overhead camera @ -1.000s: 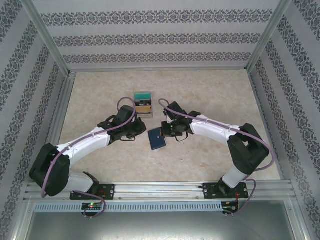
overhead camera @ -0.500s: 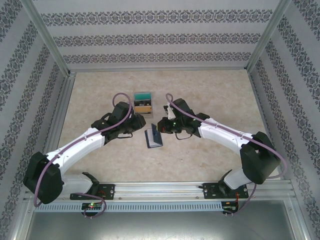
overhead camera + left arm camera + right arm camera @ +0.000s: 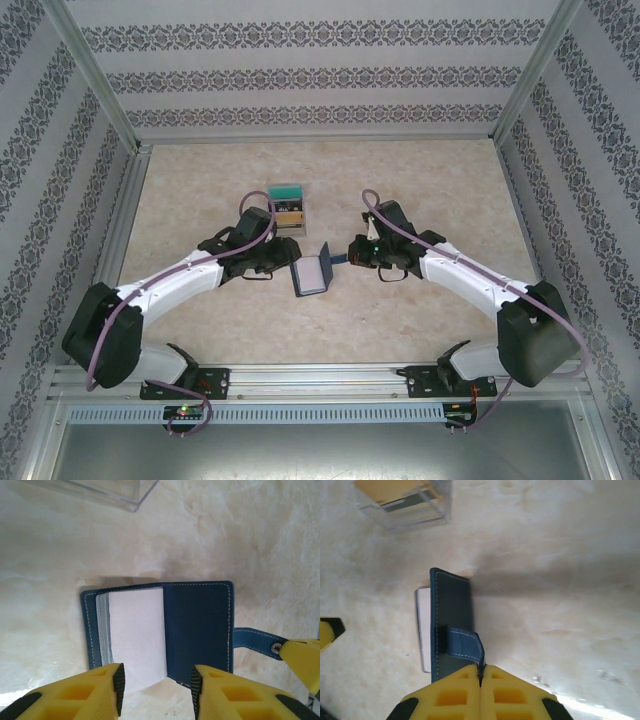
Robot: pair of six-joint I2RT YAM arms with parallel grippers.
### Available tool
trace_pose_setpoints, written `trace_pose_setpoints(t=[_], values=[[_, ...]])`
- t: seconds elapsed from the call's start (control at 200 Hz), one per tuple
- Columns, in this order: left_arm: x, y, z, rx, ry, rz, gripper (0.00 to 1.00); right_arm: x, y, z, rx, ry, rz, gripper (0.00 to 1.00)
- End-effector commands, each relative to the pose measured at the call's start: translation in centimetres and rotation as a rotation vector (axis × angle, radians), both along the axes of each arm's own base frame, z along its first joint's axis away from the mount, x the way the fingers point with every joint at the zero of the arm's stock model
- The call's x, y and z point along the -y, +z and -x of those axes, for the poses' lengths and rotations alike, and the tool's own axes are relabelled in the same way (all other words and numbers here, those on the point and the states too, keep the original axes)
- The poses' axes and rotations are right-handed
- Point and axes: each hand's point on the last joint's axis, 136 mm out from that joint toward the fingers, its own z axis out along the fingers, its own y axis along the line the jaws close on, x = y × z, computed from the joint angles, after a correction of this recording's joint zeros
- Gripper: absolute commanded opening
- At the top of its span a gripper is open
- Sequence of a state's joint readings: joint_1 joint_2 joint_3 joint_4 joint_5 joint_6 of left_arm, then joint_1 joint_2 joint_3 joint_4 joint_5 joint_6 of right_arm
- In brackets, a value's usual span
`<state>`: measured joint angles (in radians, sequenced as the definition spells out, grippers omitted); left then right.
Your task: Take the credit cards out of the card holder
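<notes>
My right gripper next draws away from the pale sleeves down toward the bare tabletop and releases the snap tab, as the cover still stands on edge.
The navy card holder lies open on the table between both arms, its right cover lifted on edge and pale clear sleeves showing on the left half. My right gripper is shut on the snap tab and holds the cover up from the right. My left gripper is open just short of the holder's near edge, one finger on each side of the sleeves' edge, touching nothing. The credit cards are in the box behind the holder.
A tan box with a teal top stands just behind the holder, close to the left wrist; its clear wall is at the top of the left wrist view. Metal frame rails border the table.
My left gripper has opened from shut. The right gripper has drawn the tab to the right, and the holder's cover has swung up and open.
</notes>
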<state>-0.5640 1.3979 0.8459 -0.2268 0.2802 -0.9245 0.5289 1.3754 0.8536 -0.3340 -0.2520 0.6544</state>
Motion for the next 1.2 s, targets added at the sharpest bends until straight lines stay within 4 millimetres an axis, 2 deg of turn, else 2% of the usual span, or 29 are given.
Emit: trace_pose_setpoints(t=[0.0, 0.145, 0.295, 0.525, 0.689, 0.789, 0.954, 1.159, 1.194], values=[[2.1, -0.1, 0.0, 0.002, -0.056, 0.058, 0.44, 2.8, -2.6, 0.9, -0.037, -0.010, 0.156, 0.00], [2.8, -0.9, -0.2, -0.019, -0.072, 0.048, 0.45, 3.6, -3.9, 1.1, -0.067, -0.020, 0.200, 0.00], [3.6, -2.2, -0.1, -0.049, -0.092, 0.053, 0.53, 4.2, -4.6, 1.3, -0.079, -0.032, 0.228, 0.00], [4.7, -4.2, -0.1, -0.089, -0.118, 0.041, 0.53, 3.7, -4.4, 1.3, -0.076, -0.029, 0.203, 0.00], [5.9, -4.9, -0.2, -0.105, -0.148, 0.048, 0.55, 3.9, -4.7, 1.5, -0.081, -0.029, 0.209, 0.00], [6.8, -4.7, -0.4, -0.105, -0.169, 0.064, 0.55, 3.9, -4.9, 1.5, -0.086, -0.029, 0.207, 0.00], [8.6, -3.2, -0.6, -0.060, -0.216, 0.120, 0.55, 3.8, -5.3, 1.6, -0.097, -0.028, 0.207, 0.00], [10.5, -2.7, -0.8, -0.055, -0.272, 0.155, 0.55, 4.0, -5.6, 1.6, -0.104, -0.038, 0.209, 0.00], [10.7, -2.7, -0.8, -0.056, -0.279, 0.155, 0.55, 4.1, -5.6, 1.5, -0.105, -0.040, 0.208, 0.09]])
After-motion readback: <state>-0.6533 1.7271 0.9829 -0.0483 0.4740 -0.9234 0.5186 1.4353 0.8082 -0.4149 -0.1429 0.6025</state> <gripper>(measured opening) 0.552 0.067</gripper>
